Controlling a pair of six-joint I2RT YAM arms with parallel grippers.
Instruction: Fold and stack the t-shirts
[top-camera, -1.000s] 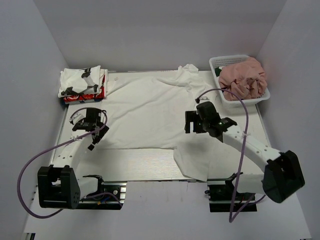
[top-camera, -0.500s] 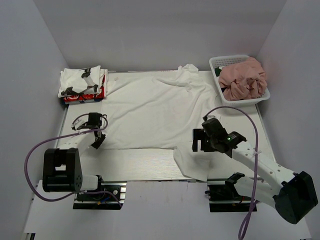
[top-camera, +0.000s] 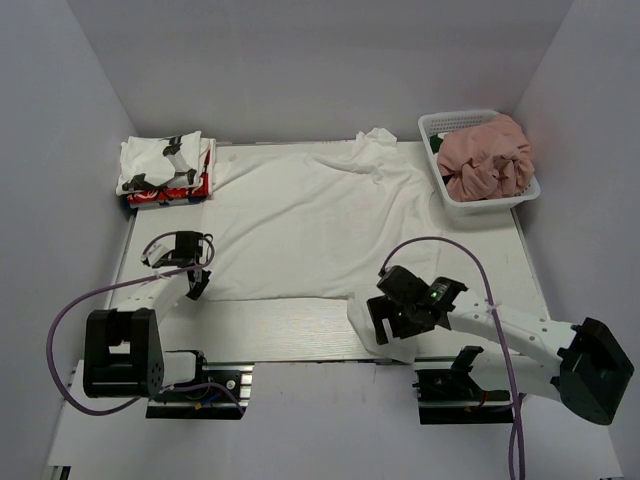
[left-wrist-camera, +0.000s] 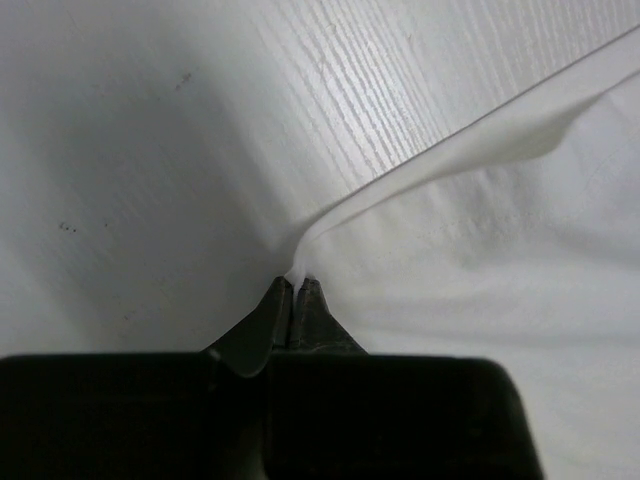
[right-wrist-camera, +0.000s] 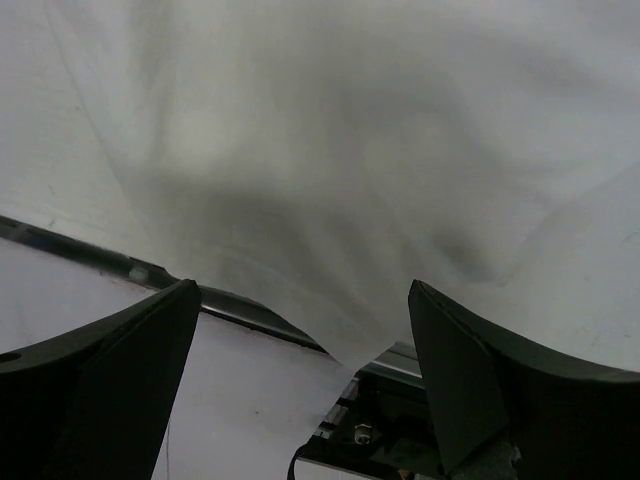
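The end of the flap sticks out past the table's front edge, so my right gripper will next move down and back onto the hanging tip of the shirt's near flap (top-camera: 406, 357) (right-wrist-camera: 354, 354).
A large white t-shirt (top-camera: 310, 215) lies spread flat across the table. My left gripper (top-camera: 197, 284) is at its near-left corner. In the left wrist view that gripper (left-wrist-camera: 297, 286) is shut on the shirt's hem, and the t-shirt (left-wrist-camera: 480, 270) rises in a thin fold from the tips. My right gripper (top-camera: 385, 322) hovers open over the shirt's near-right flap, which hangs past the table's front edge. In the right wrist view the t-shirt (right-wrist-camera: 330, 140) fills the space ahead of the right gripper (right-wrist-camera: 300, 330), with nothing between the fingers.
A folded white t-shirt with black patches (top-camera: 165, 160) rests on a folded red one (top-camera: 160, 196) at the back left corner. A white mesh basket (top-camera: 440, 125) at the back right holds a crumpled pink t-shirt (top-camera: 487, 155). The arm mounts sit below the table's front edge (right-wrist-camera: 390, 440).
My left gripper has closed on the shirt's near-left hem. My right arm has swung back toward the table's front edge, over the shirt's near-right flap, staying open.
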